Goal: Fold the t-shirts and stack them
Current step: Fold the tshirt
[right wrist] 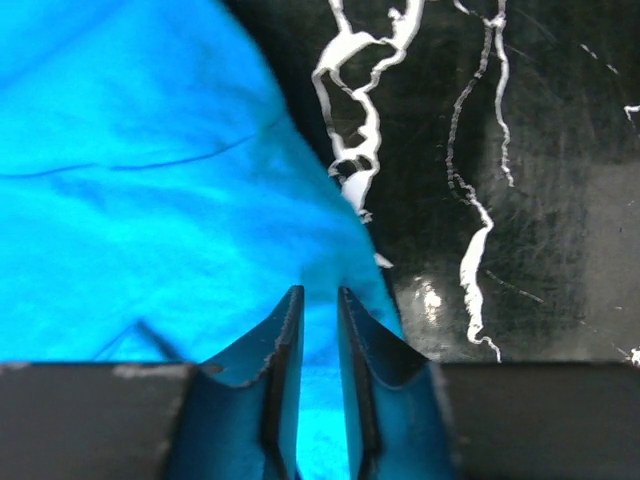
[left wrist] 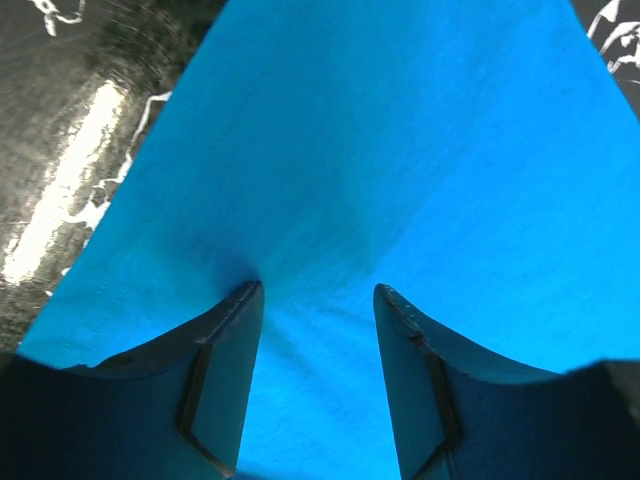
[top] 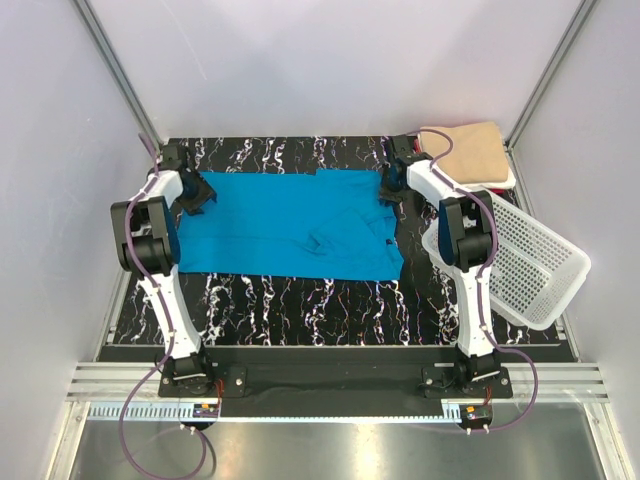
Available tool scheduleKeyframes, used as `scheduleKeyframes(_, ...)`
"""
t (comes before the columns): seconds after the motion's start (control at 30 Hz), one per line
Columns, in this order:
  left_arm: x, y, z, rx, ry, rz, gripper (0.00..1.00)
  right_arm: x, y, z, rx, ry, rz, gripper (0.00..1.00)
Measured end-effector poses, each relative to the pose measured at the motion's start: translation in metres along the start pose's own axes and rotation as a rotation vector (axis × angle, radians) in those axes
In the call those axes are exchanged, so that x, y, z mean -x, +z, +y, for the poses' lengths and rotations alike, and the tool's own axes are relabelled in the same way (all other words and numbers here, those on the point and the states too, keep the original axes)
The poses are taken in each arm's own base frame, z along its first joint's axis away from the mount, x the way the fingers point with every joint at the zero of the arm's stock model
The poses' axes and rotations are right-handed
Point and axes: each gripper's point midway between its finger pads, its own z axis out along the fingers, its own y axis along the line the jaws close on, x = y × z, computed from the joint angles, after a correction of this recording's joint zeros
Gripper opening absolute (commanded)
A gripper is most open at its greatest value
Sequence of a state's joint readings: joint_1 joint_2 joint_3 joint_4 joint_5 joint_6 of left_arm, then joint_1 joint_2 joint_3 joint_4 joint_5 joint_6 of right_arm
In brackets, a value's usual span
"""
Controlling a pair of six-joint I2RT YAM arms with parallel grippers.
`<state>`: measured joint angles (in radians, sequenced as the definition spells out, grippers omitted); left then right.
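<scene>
I need to lift my left gripper and move it outward, then lower it over the far corner of the turquoise-blue t-shirt, because its open fingers are short of that corner.
The turquoise-blue t-shirt [top: 280, 225] lies spread across the black marbled table, with a rumpled fold near its right end. My left gripper [top: 197, 195] is at the shirt's far left corner. In the left wrist view it [left wrist: 318, 288] is open, its tips resting on the cloth [left wrist: 400, 150]. My right gripper [top: 390, 192] is at the shirt's far right edge. In the right wrist view it [right wrist: 318, 290] is nearly closed, with the blue cloth [right wrist: 150, 200] beneath its tips. A folded tan t-shirt [top: 465, 150] tops a small stack at the back right.
A white perforated basket [top: 530, 265] lies tilted over the table's right edge, next to the right arm. Grey walls and metal frame posts enclose the table on three sides. Bare marbled surface [top: 300, 305] shows in front of the shirt.
</scene>
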<state>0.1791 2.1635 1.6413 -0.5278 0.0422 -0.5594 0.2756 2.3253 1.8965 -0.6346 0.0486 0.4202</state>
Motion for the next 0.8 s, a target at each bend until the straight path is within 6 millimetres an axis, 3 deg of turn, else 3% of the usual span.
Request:
scheduleKeyframes(0.1, 0.001, -0.004, -0.005, -0.025, -0.002, 0.012, 0.57, 0.008, -0.009, 0.01, 0.039, -0.015, -0.001, 0.33)
scheduleKeyframes(0.2, 0.013, -0.013, -0.02, -0.076, 0.001, 0.003, 0.58, 0.037, -0.027, 0.03, 0.115, -0.021, -0.054, 0.42)
scheduleKeyframes(0.33, 0.051, -0.038, -0.054, -0.178, 0.014, -0.08, 0.6, 0.081, -0.05, 0.054, 0.232, -0.025, -0.15, 0.53)
scheduleKeyframes(0.47, 0.093, -0.05, -0.078, -0.252, 0.019, -0.173, 0.59, 0.107, -0.053, 0.057, 0.32, -0.037, -0.185, 0.58)
scheduleKeyframes(0.63, 0.116, -0.014, -0.073, -0.25, -0.01, -0.193, 0.58, 0.11, -0.027, 0.045, 0.358, -0.034, -0.151, 0.59)
scheduleKeyframes(0.8, 0.108, 0.036, -0.044, -0.184, -0.069, -0.142, 0.58, 0.105, -0.004, 0.03, 0.363, -0.008, -0.103, 0.61)
